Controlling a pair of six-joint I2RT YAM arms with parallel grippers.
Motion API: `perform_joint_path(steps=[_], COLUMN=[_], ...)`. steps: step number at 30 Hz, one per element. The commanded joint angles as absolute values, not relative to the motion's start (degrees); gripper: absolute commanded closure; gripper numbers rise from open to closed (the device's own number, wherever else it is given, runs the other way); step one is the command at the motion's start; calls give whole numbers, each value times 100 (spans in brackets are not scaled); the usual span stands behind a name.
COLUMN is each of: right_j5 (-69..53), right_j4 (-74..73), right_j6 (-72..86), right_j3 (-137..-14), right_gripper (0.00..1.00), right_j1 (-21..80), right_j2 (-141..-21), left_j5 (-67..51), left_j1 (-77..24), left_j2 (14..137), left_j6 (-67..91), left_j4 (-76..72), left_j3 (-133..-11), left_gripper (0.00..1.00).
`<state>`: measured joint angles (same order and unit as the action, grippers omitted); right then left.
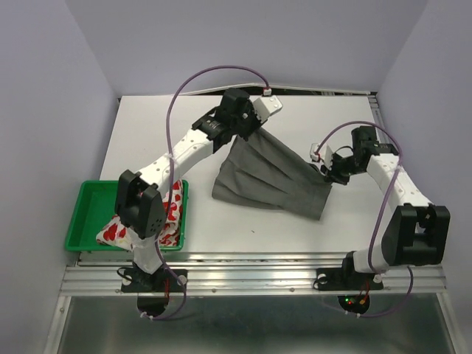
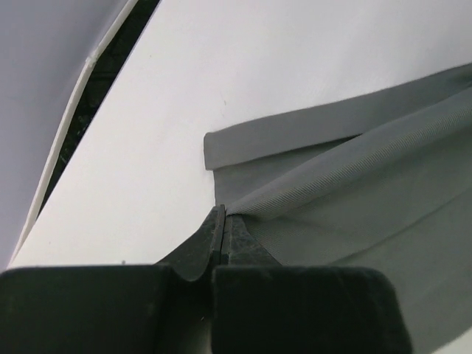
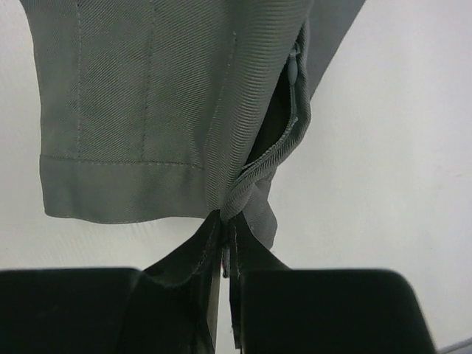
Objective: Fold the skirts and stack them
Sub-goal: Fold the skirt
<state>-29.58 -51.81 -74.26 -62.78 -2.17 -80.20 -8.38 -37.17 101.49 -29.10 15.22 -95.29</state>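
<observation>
The right gripper brings the bunched waistband corner down to the table next and releases it, because the dark grey skirt's lower edge already rests there.
The dark grey skirt (image 1: 273,177) hangs stretched between both arms above the middle of the table, its lower edge resting on the surface. My left gripper (image 1: 247,133) is shut on its far left corner; in the left wrist view the cloth (image 2: 354,184) runs out from the pinched tips (image 2: 223,214). My right gripper (image 1: 327,173) is shut on the right corner, with the bunched waistband (image 3: 254,188) caught between its tips (image 3: 227,221). The white skirt with red print (image 1: 144,230) lies folded in the green tray.
The green tray (image 1: 88,210) sits at the table's front left, beside the left arm's base. A metal rail (image 1: 251,276) runs along the near edge. Walls enclose the table at the back and on both sides.
</observation>
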Motion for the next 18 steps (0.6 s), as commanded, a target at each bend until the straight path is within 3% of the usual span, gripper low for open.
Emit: perform_joint_path(steps=[1, 7, 11, 12, 17, 18], right_j5=[-2548, -2768, -3041, -3050, -2883, -2865], right_j4=[-5615, -5748, -5924, -5959, -5968, -5950], right_j6=[-7050, -6478, -6135, -6083, -5740, -5678], right_j3=[-6310, -6898, -7382, -7470, -7725, -7795], right_gripper=[99, 98, 90, 86, 76, 73], right_j1=[-316, -369, -369, -369, -474, -475], right_j2=[-8715, -10227, -10713, -10905, -11127, -11136], left_j5=[-440, -299, 333, 360, 36, -156], left_j1=[-3376, -3287, -3235, -3139, -2918, -2918], left_j2=[10677, 11847, 12313, 12427, 12122, 11720], left_j6=[-3216, -3182, -3077, -2876, -2304, -2242], left_j4=[1011, 923, 756, 912, 1914, 2125], left_j3=[-10396, -11048, -11309, -11468, -12155, -11868], left_gripper=[100, 98, 59, 41, 35, 26])
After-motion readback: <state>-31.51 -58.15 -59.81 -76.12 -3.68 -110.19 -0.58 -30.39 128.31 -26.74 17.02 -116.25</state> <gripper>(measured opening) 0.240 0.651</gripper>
